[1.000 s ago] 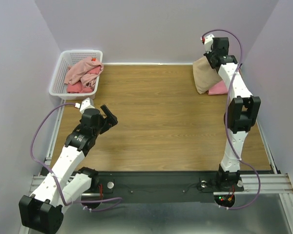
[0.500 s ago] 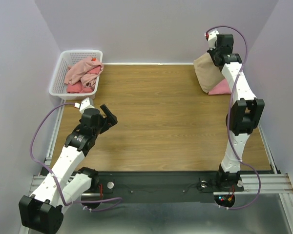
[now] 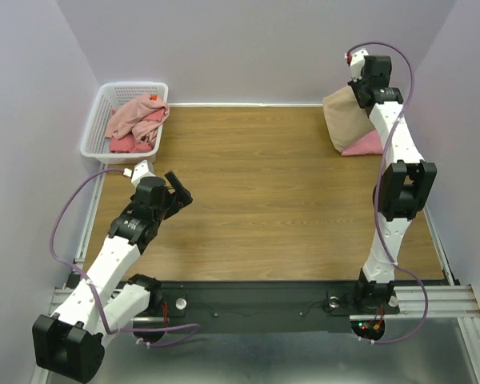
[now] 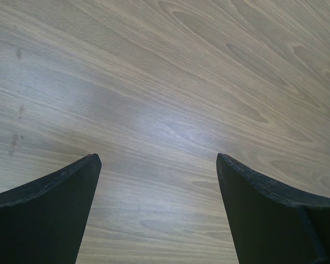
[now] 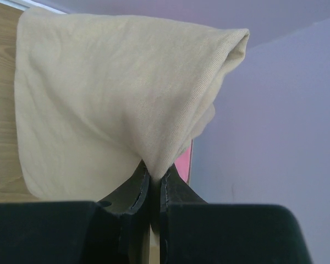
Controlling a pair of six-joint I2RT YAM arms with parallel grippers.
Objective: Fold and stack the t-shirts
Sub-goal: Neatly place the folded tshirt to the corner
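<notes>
My right gripper will move down toward the side, over the uncovered pink (image 3: 370, 142) (image 5: 183, 163), and let go, because the salmon-pink t-shirt still shows past the draping beige one.
My right gripper (image 3: 360, 99) is shut on the beige t-shirt (image 3: 346, 122) at the table's far right corner and holds it lifted, draping down. In the right wrist view the beige cloth (image 5: 110, 93) is pinched between the jaws (image 5: 154, 176). A salmon-pink t-shirt (image 3: 363, 144) lies under it on the table; a strip of it shows in the right wrist view (image 5: 185, 162). Dusty-pink and red t-shirts (image 3: 136, 122) lie crumpled in the basket. My left gripper (image 3: 178, 192) is open and empty above bare wood at the left, also in the left wrist view (image 4: 157, 165).
A white lattice basket (image 3: 97, 128) stands at the far left corner. Purple walls close in the table at the back and on both sides; the right wall (image 5: 275, 126) is close beside the held shirt. The wooden tabletop (image 3: 256, 200) spans the middle.
My right gripper has moved right and toward the back wall with the beige t-shirt, dragging it further over the salmon-pink one. The left arm has barely moved.
</notes>
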